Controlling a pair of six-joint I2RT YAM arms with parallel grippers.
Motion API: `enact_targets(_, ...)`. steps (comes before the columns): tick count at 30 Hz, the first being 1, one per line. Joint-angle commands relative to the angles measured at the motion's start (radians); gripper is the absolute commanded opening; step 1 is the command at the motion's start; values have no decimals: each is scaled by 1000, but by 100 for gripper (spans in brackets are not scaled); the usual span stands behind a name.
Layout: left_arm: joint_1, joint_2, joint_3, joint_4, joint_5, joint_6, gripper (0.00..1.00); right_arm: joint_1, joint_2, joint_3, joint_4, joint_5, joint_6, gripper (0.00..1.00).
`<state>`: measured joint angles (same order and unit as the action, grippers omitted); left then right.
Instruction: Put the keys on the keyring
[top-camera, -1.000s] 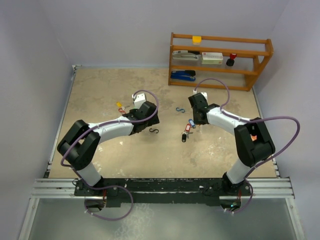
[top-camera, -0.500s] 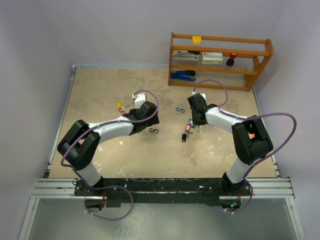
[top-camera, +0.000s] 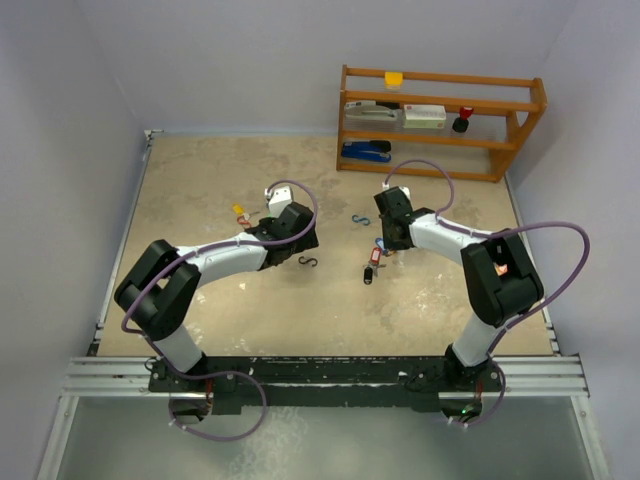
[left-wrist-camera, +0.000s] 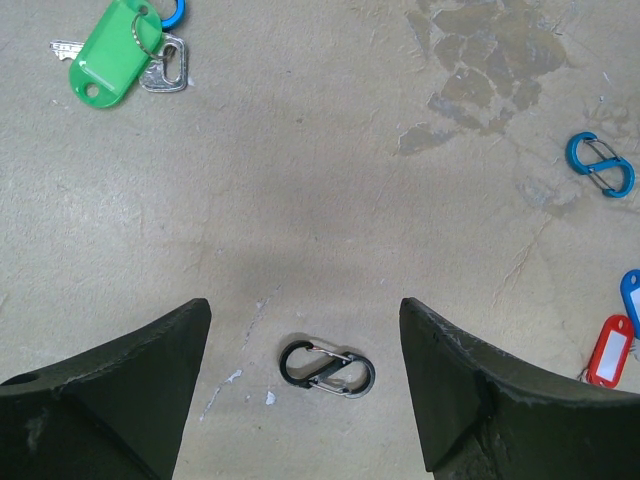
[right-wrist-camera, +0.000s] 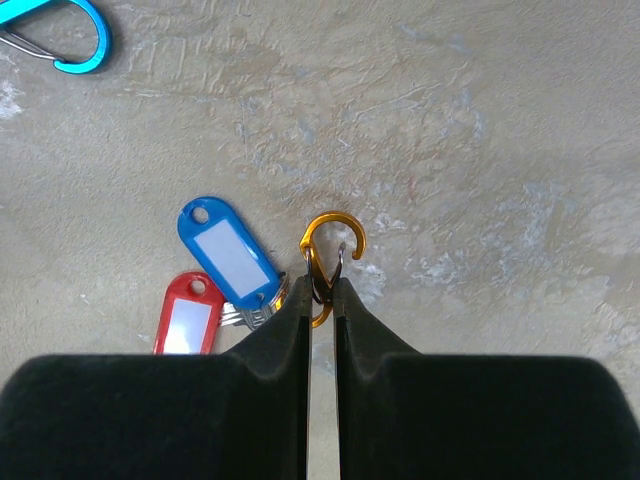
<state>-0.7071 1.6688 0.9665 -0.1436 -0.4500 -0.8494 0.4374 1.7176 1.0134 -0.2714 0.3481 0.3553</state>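
Note:
My right gripper lifts, moves to the left in the top view and releases the clip beside the green-tagged key (left-wrist-camera: 105, 62) next, where the tabletop is bare.
My right gripper (right-wrist-camera: 321, 285) is shut on an orange S-shaped keyring clip (right-wrist-camera: 335, 228), whose upper hook stands open just past the fingertips. Touching the left finger lie a blue-tagged key (right-wrist-camera: 228, 252) and a red-tagged key (right-wrist-camera: 187, 320). From above, the red tag (top-camera: 376, 256) and a black fob (top-camera: 368, 276) lie just in front of that gripper (top-camera: 385, 243). My left gripper (left-wrist-camera: 305, 303) hangs open over a black S-clip (left-wrist-camera: 327, 366) lying flat between its fingers, untouched. A green-tagged key (left-wrist-camera: 105, 62) lies further off, and a yellow-tagged key (top-camera: 239, 211) sits behind the left arm.
A blue S-clip (top-camera: 361, 219) lies on the table between the two grippers. A wooden shelf (top-camera: 524, 118) with a stapler and small items stands at the back right. The tabletop (top-camera: 200, 180) is worn beige, with walls on three sides.
The right arm's elbow has drifted slightly to the left. My right gripper has come down slightly and the blue-tagged key has shifted with it, while the left gripper and the other keys stay where they were.

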Motion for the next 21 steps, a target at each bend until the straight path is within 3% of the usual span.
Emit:
enact_targets(1, 7, -4, 11, 18, -6, 14, 74, -3, -7, 39, 21, -4, 0, 0)
enact_targets(21, 10, 2, -1, 31, 0, 12, 74, -3, -59, -19, 146, 18, 24, 0)
